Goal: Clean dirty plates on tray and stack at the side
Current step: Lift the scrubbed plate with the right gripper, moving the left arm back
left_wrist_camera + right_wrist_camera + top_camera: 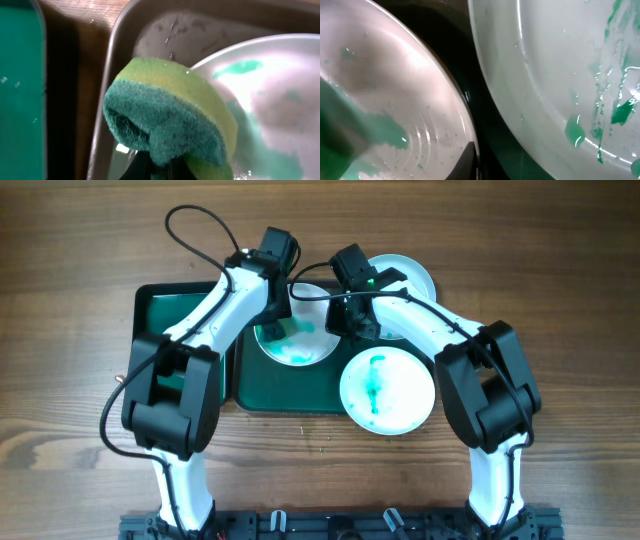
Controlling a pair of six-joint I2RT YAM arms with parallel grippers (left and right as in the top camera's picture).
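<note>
I will next lift my right gripper, move it right in the overhead view and bring the plate down to let it go on the bare tabletop beside the tray, because that spot is clear.
A plate (300, 345) smeared green-teal lies at the back of the dark green tray (290, 395). My left gripper (278, 308) is shut on a yellow-and-green sponge (170, 115) and presses it on this plate's (270, 95) left part. My right gripper (345, 320) is shut on the same plate's right rim; one dark finger (465, 162) lies on the rim of the plate (405, 95). A white plate (388, 392) with teal streaks sits at the tray's front right. A third, pale plate (410, 275) lies behind my right arm, partly hidden.
A smaller dark green bin (160, 310) stands left of the tray, under my left arm; it also shows in the left wrist view (20, 80). The tray's grey rim (105, 115) runs beside the sponge. Bare wooden table (560, 300) surrounds everything.
</note>
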